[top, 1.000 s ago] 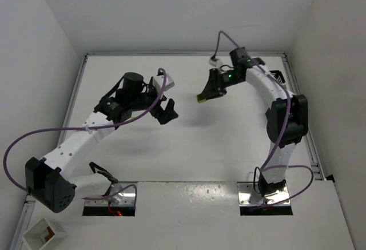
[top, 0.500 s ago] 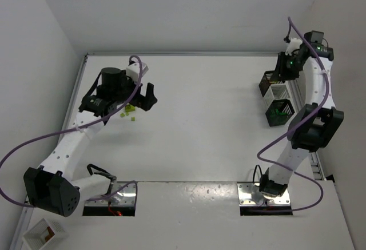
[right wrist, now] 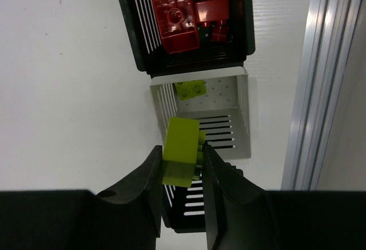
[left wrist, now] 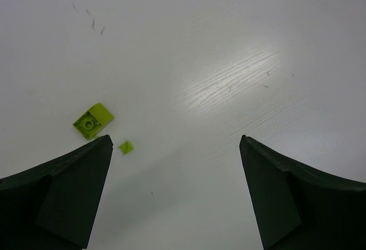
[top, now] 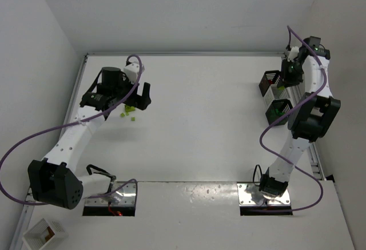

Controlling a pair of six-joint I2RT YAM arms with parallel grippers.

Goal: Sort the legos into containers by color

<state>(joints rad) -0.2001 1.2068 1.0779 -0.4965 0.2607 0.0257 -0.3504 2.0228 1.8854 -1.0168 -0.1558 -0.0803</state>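
The lime brick (top: pixel 130 108) (left wrist: pixel 93 121) is at an angle below my left gripper, to its left in the wrist view, so I need to move over it, turn to line up with its sides and go down.
My right gripper (right wrist: pixel 182 149) is shut on a lime brick (right wrist: pixel 182 138) and holds it above the near wall of a pale slatted bin (right wrist: pixel 240 135) that holds one lime brick (right wrist: pixel 191 90). Beyond it, a black bin (right wrist: pixel 130 27) holds several red bricks (right wrist: pixel 174 18). In the top view the right gripper (top: pixel 287 80) hangs over the bins (top: pixel 270 82) at the far right. My left gripper (left wrist: pixel 174 142) is open and empty above the table. A lime brick (left wrist: pixel 93 120) and a tiny lime piece (left wrist: pixel 126 146) lie just beyond its left finger. They also show in the top view (top: pixel 129 110).
A third black bin (top: pixel 279 112) with green pieces stands nearest to me in the row. An aluminium rail (right wrist: pixel 323 78) runs along the table's right edge beside the bins. A white box with a brown inside (top: pixel 43 234) sits at the near left, off the table.
My right arm has swung from mid-table to the far right with the lime brick, then settled over the bins. My left arm has moved left to the lime pieces.
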